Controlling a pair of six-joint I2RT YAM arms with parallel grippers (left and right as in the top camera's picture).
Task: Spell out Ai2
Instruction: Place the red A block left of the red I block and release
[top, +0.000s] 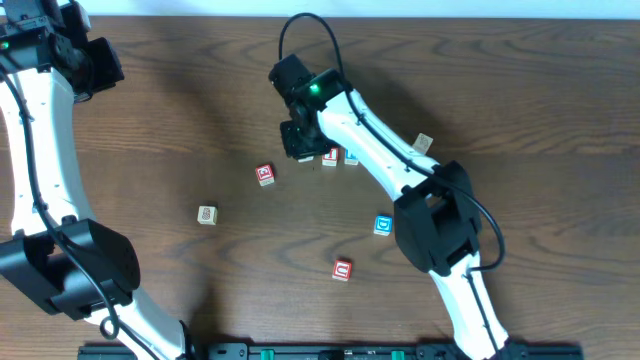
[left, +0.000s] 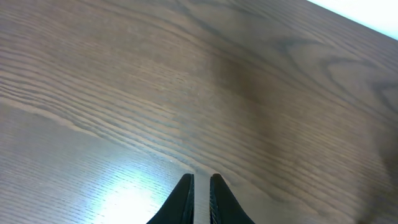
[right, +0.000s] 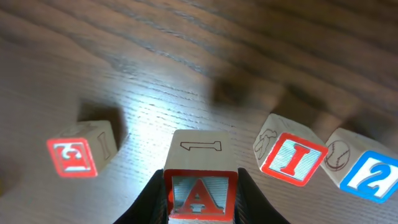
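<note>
The table's bare wood beside the red I block lies below my right gripper, so next it will come down there, turn the crooked A block square with the I block and release.
My right gripper (right: 200, 193) is shut on a wooden block with a red A (right: 200, 194), held just left of the red I block (right: 290, 158) and the blue 2 block (right: 368, 177). In the overhead view the right gripper (top: 299, 140) is at the table's middle, covering the A block, with the I block (top: 330, 157) and the 2 block (top: 351, 156) right of it. My left gripper (left: 201, 186) is shut and empty over bare wood at the far left corner (top: 95, 65).
A red-faced block (top: 264, 174) lies left of the right gripper and shows in the right wrist view (right: 81, 149). Loose blocks: a plain one (top: 207, 214), a blue one (top: 383, 225), a red one (top: 342, 269) and a tan one (top: 423, 144).
</note>
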